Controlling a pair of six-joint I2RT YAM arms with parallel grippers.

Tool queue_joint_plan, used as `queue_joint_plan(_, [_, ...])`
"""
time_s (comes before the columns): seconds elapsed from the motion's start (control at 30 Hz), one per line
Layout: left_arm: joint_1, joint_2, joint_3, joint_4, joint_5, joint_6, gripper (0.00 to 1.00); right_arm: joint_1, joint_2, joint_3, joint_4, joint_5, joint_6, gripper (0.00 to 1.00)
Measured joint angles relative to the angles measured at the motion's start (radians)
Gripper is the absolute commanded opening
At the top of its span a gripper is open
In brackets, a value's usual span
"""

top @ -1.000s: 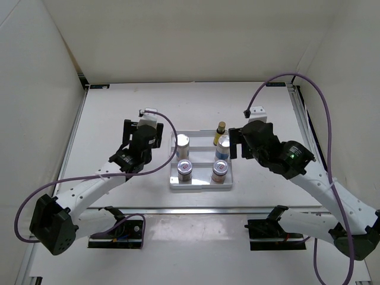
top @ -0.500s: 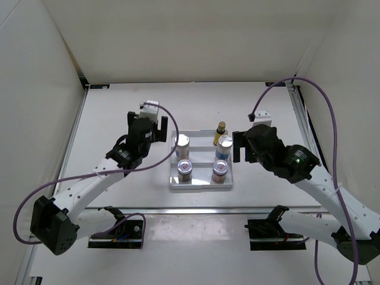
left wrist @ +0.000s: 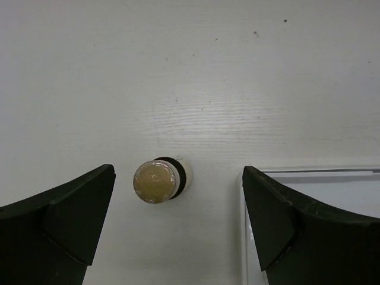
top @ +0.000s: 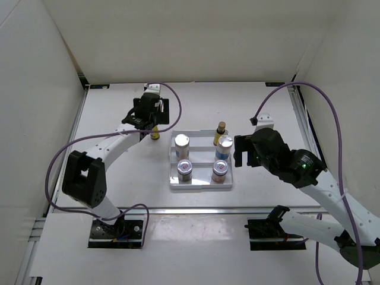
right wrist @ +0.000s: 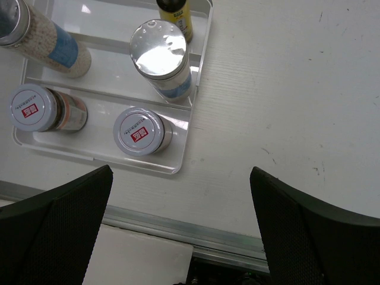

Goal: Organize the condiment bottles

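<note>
The left gripper next moves down and slightly left in the wrist view around the gold cap [left wrist: 154, 182], as the cap sits off-center between the open fingers.
A white stepped tray [top: 202, 185] holds two white cylinders with silvery lids [top: 181, 144] [top: 224, 146] and two short jars [top: 185, 170] [top: 220, 171]. One slim yellow bottle [top: 220, 132] stands at the tray's back right. The other yellow bottle [top: 154, 135] stands upright on the table, left of the tray. My left gripper [top: 149, 119] hangs open above that bottle; its gold cap [left wrist: 154, 182] sits between the fingers, nearer the left one, untouched. My right gripper [top: 244, 153] is open and empty beside the tray's right edge [right wrist: 193, 119], nearest a jar [right wrist: 138, 131] and a cylinder [right wrist: 159, 47].
The tray's corner [left wrist: 309, 178] lies just under my left gripper's right finger [left wrist: 291, 231]. A metal rail [right wrist: 178, 228] runs along the table's near edge, below my right gripper. White walls close in the table at the back and on both sides.
My left arm has swung away from the tray's left side towards the back, ending over the loose yellow bottle. My right gripper has drawn back a little to the right. Both stayed open.
</note>
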Motion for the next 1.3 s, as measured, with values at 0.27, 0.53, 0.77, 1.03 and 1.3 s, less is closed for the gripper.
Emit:
queue_joint_plan(0.27, [0.058, 0.075, 0.052, -0.052, 0.02, -0.044, 0.92, 0.0, -0.028, -0.006, -0.004, -0.009, -0.009, 1.0])
queue_joint_plan(0.53, [0.07, 0.085, 0.051, -0.056, 0.042, -0.066, 0.8, 0.0, -0.031, -0.039, -0.006, -0.009, -0.009, 1.0])
queue_joint_plan(0.77, [0.081, 0.086, 0.051, -0.043, 0.058, -0.073, 0.66, 0.0, -0.038, -0.039, -0.006, -0.008, -0.016, 1.0])
queue_joint_plan(1.03, [0.093, 0.086, 0.037, -0.031, 0.068, -0.074, 0.6, 0.0, -0.047, -0.039, -0.006, -0.002, -0.017, 1.0])
queue_joint_plan(1.3, [0.105, 0.086, 0.033, -0.034, 0.101, -0.069, 0.2, 0.0, -0.052, -0.058, -0.008, 0.001, -0.018, 1.0])
